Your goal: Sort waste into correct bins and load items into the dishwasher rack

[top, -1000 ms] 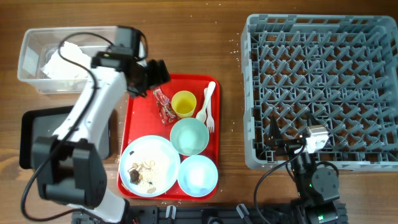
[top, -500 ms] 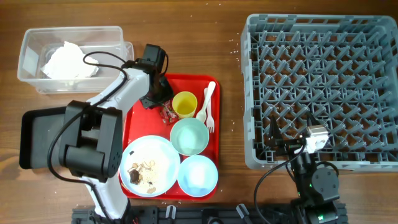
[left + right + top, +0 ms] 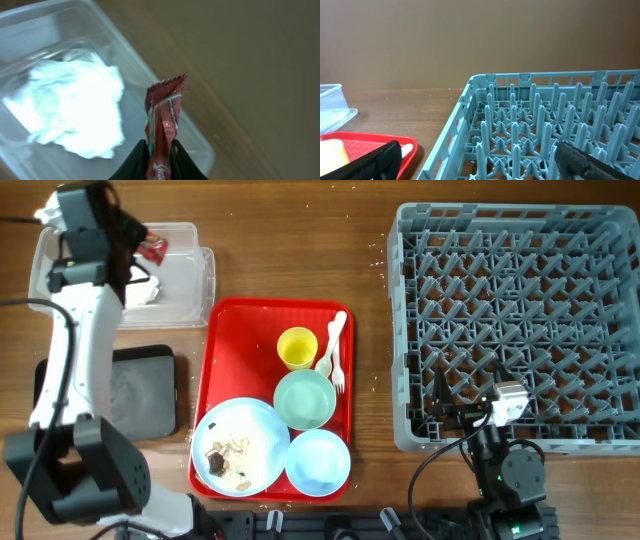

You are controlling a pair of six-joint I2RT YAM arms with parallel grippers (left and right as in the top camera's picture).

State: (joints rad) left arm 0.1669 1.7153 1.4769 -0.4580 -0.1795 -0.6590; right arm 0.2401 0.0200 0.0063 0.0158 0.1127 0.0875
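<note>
Next, my right gripper needs to swing left in the overhead view over the yellow cup standing open-topped, tilt the fingertips down and lower onto its rim (image 3: 286, 349) (image 3: 332, 142).
My left gripper (image 3: 159, 150) is shut on the small red snack wrapper (image 3: 164, 115), which sticks up from between its black fingers. It hangs over the clear plastic box (image 3: 197, 137), where a crumpled white napkin (image 3: 75, 110) lies. From overhead the wrapper (image 3: 153, 247) is above the box (image 3: 185, 280) at the top left. The plate (image 3: 262, 430) with crumbs, yellow cup (image 3: 296, 347), mint bowl (image 3: 304, 399), blue bowl (image 3: 318, 461) and white fork (image 3: 335, 350) sit on the red tray. My right gripper (image 3: 480, 160) stands open and empty at the front edge of the grey rack (image 3: 555, 125).
The black tray (image 3: 140, 390) lies below the clear box, left of the red tray (image 3: 225, 350). The dishwasher rack (image 3: 520, 320) fills the right side. My left arm (image 3: 70, 350) stretches over the black tray's left part.
My left gripper closed on the red wrapper on the red tray, lifted it and swung up and left over the clear box. The right arm has not moved.
</note>
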